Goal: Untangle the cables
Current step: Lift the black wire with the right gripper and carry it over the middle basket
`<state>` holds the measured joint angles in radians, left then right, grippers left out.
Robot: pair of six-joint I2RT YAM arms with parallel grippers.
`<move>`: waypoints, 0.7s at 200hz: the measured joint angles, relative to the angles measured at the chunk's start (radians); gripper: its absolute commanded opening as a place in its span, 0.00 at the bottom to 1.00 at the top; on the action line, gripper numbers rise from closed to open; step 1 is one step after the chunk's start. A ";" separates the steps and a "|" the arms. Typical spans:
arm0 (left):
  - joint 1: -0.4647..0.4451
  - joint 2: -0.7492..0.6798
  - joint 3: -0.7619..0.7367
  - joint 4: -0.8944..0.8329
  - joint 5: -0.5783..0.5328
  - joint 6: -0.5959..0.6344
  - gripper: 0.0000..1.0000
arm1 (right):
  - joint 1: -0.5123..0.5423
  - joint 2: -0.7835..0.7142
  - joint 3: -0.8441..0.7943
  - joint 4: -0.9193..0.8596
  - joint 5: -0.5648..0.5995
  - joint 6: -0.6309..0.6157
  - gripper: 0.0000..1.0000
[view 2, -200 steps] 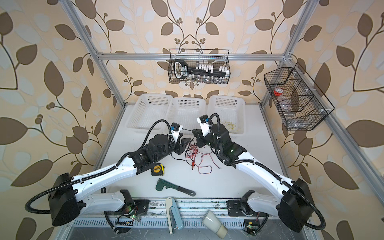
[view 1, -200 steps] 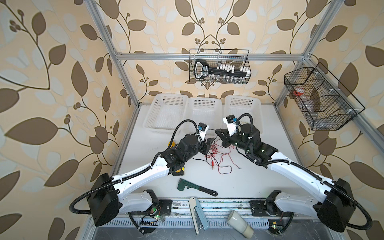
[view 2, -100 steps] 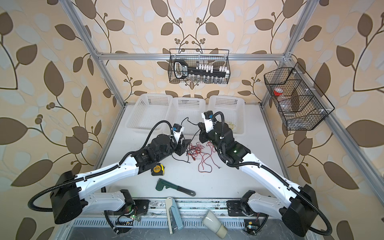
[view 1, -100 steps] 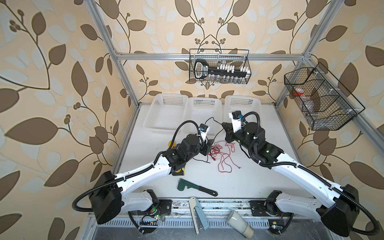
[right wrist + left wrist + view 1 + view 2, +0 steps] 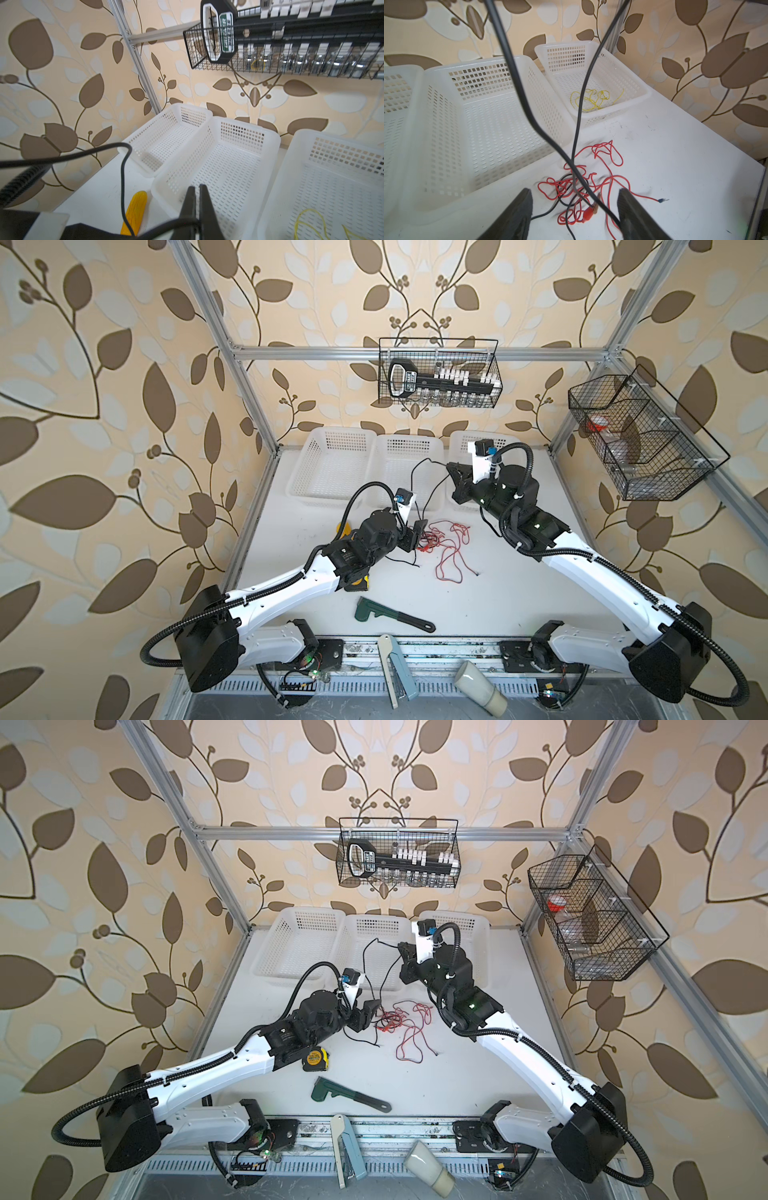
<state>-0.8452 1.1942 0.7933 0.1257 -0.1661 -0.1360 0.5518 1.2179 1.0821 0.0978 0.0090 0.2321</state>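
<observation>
The right gripper draws up and outward next, then lowers to release the black cable into the empty middle basket (image 5: 399, 473) (image 5: 226, 170), which lies below and outward of it.
A tangle of red cable (image 5: 451, 547) (image 5: 409, 1027) lies mid-table, with a red clip (image 5: 588, 214) in it. A black cable (image 5: 415, 472) (image 5: 365, 957) rises from that tangle in two strands to my right gripper (image 5: 451, 466) (image 5: 401, 946), which is shut on it above the middle basket (image 5: 218, 158). In the right wrist view the right gripper (image 5: 196, 188) pinches the black cable (image 5: 124, 166). My left gripper (image 5: 422, 526) (image 5: 574, 190) stands open low over the tangle, and the black cable (image 5: 517, 83) runs between its fingers. A yellow cable (image 5: 591, 99) (image 5: 307, 224) lies in the right basket.
Three white baskets (image 5: 332, 472) line the table's back edge. A yellow tape measure (image 5: 314, 1058) sits by my left arm, a green wrench (image 5: 374, 612) near the front. A yellow ribbed object (image 5: 135, 209) lies beside the baskets. Wire baskets (image 5: 440, 373) hang on the walls.
My right gripper has risen and moved back toward the baskets, pulling the black cable up out of the tangle. My left gripper's jaws have spread wider.
</observation>
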 measured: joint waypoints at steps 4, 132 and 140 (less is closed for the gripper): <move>0.000 0.000 -0.001 0.000 0.000 0.000 0.69 | -0.003 0.000 0.003 0.001 -0.005 0.002 0.00; 0.000 -0.019 -0.020 -0.002 -0.010 -0.001 0.69 | -0.027 0.076 0.017 0.064 -0.069 0.024 0.00; 0.000 -0.029 -0.026 -0.002 -0.017 -0.001 0.69 | -0.033 0.096 0.018 0.067 -0.064 0.026 0.00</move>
<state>-0.8452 1.1652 0.7670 0.1242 -0.1833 -0.1371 0.5186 1.3136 1.1000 0.1650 -0.0547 0.2584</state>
